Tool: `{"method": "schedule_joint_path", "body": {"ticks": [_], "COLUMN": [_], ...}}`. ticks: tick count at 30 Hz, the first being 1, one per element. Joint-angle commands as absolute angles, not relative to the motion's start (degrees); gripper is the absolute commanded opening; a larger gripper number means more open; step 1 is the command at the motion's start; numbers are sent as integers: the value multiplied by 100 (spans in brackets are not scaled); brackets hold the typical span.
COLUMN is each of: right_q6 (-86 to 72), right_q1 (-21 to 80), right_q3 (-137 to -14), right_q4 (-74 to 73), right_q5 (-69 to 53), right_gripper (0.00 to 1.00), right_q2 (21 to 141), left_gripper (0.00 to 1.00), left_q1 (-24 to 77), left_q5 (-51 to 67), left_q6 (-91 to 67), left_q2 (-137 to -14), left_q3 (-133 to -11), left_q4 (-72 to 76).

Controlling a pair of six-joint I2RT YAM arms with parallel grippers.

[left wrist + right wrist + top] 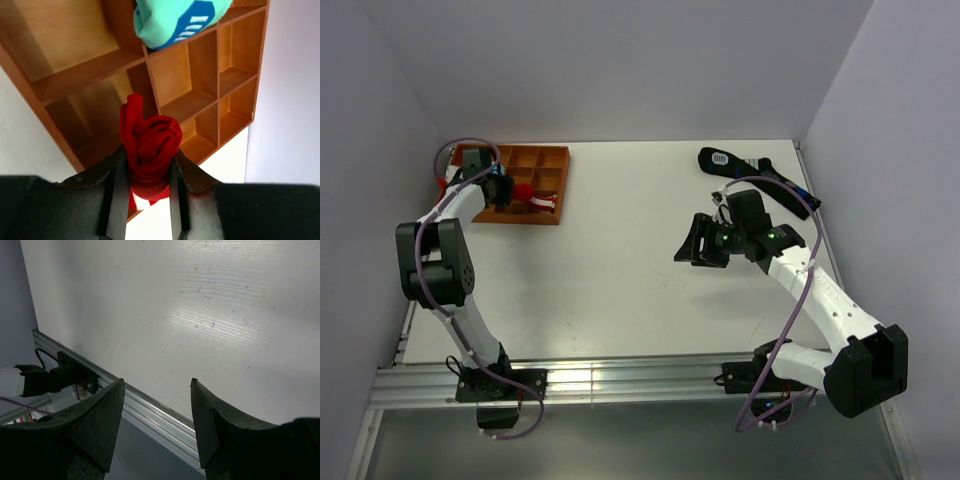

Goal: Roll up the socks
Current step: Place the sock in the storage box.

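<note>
My left gripper should go down into the empty section of the tray beside the striped bundle (515, 207) (102, 112) and let go of the red socks inside, since that open section is below the gripper.
The red socks (150, 142) are a compact rolled bundle clamped between my left gripper's (148, 167) two fingers. The bundle hangs just above a compartment at the near edge of the wooden divided tray (205, 70). In the top view my left gripper (498, 188) is over the left part of that tray (548, 156), and the bundle is plainly visible just to its right. My right gripper (704, 243) is open and empty above the bare table at mid right. Its jaws stand wide apart in the right wrist view (157, 385).
A teal and blue sock bundle (175, 20) fills a tray compartment further in. A red-and-white striped bundle (542, 203) lies in the tray's front row. Long black socks (757, 172) lie at the back right. The table's metal front rail (150, 412) shows below the right gripper.
</note>
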State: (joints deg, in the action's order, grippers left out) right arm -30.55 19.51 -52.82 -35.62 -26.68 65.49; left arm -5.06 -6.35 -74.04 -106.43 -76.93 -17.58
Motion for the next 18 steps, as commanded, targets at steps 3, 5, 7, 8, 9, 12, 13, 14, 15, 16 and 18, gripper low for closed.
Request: {"method": "schedule_joint_path", "body": {"ticks": [3,5,7,8,9,12,13,14,15,16,18], "right_q6": [-2918,-2909,-2909,-2909,-2909,-2918,-2918,-2918,-2909,-2918,-2918], "right_q1": [1890,1881,1881,1881,1881,1881,1881,1881,1881,1881,1881], "right_q3": [-5230,-5212,-5186,-5159,-5142,-5107,-5106,-5106,-5106,-5106,-5098], "right_q4": [-3446,-3445,-3437,-3437,-3428,-3428,-3428,-3428,-3428,-3428,-3428], "right_q5": [-2751,-2751,-2742,-2742,-2760,-2751,-2751,-2751,-2751,-2751,-2760], "right_gripper": [62,62,62,62,62,62,62,62,62,62,62], "right_q2": [6530,6530,6522,6530,6522,6521,6521,6530,6539,6539,6557], "left_gripper": [0,0,0,0,0,0,0,0,0,0,0], "left_q1": [-598,-606,-615,-607,-615,-650,-668,-677,-677,-694,-729], "left_q5": [-510,-484,-510,-510,-553,-501,-536,-562,-562,-571,-598], "left_q6": [-7374,-7391,-7426,-7444,-7470,-7523,-7532,-7532,-7524,-7541,-7550], "left_q2": [-10766,-10854,-10907,-10925,-10925,-10969,-10995,-11030,-11048,-11065,-11136], "left_q3": [-7761,-7726,-7717,-7699,-7682,-7646,-7699,-7708,-7734,-7778,-7848], "left_q4": [-1406,-1362,-1450,-1441,-1485,-1625,-1704,-1775,-1819,-1967,-2161]}}
